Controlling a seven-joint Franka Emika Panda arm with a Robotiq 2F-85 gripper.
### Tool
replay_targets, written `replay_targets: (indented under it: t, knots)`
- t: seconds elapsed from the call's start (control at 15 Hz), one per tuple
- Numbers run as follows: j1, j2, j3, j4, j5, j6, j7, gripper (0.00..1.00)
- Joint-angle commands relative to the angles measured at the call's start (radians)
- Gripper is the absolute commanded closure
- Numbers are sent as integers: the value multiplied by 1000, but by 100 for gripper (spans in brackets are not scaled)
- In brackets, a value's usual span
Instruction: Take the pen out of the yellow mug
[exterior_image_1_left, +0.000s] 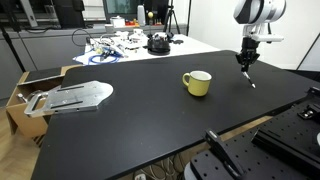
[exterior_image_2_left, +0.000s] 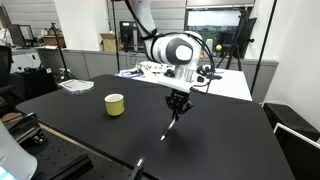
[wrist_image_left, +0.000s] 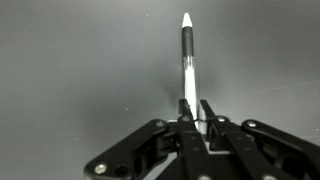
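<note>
My gripper should stay low, then first spread its fingers to release the pen (exterior_image_1_left: 250, 79) onto the black table just below.
The yellow mug (exterior_image_1_left: 197, 83) stands upright on the black table, also seen in an exterior view (exterior_image_2_left: 115, 104). My gripper (exterior_image_1_left: 246, 64) is well to one side of the mug, above the table, and is shut on the pen (exterior_image_1_left: 250, 79). The pen hangs down from the fingers, its tip near or at the table top (exterior_image_2_left: 170, 127). In the wrist view the fingers (wrist_image_left: 196, 118) pinch the pen (wrist_image_left: 187, 55), which shows a dark band and a pale tip against the dark surface. The mug is not in the wrist view.
A grey flat metal piece (exterior_image_1_left: 72, 96) lies at the table's end by a cardboard box (exterior_image_1_left: 22, 95). Clutter of cables and parts (exterior_image_1_left: 125, 45) sits on the white table behind. Rails and equipment (exterior_image_1_left: 235, 160) line the near edge.
</note>
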Motion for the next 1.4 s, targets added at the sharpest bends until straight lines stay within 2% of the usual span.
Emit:
replay_targets:
  t: [0.0, 0.27, 0.4, 0.93, 1.0, 1.07, 1.2, 1.33]
  knots:
    - [8, 22, 4, -10, -23, 90, 43, 97]
    - [12, 42, 9, -17, -26, 143, 45, 97]
    - [14, 46, 10, -18, -28, 152, 49, 60]
    - [48, -39, -7, -57, -62, 149, 80, 7]
    - [52, -53, -7, -63, -66, 150, 83, 2]
    - [20, 3, 18, -17, -55, 139, 46, 20]
    - [29, -24, 18, -29, -57, 140, 52, 6]
    - [31, -34, 17, -38, -57, 140, 52, 2]
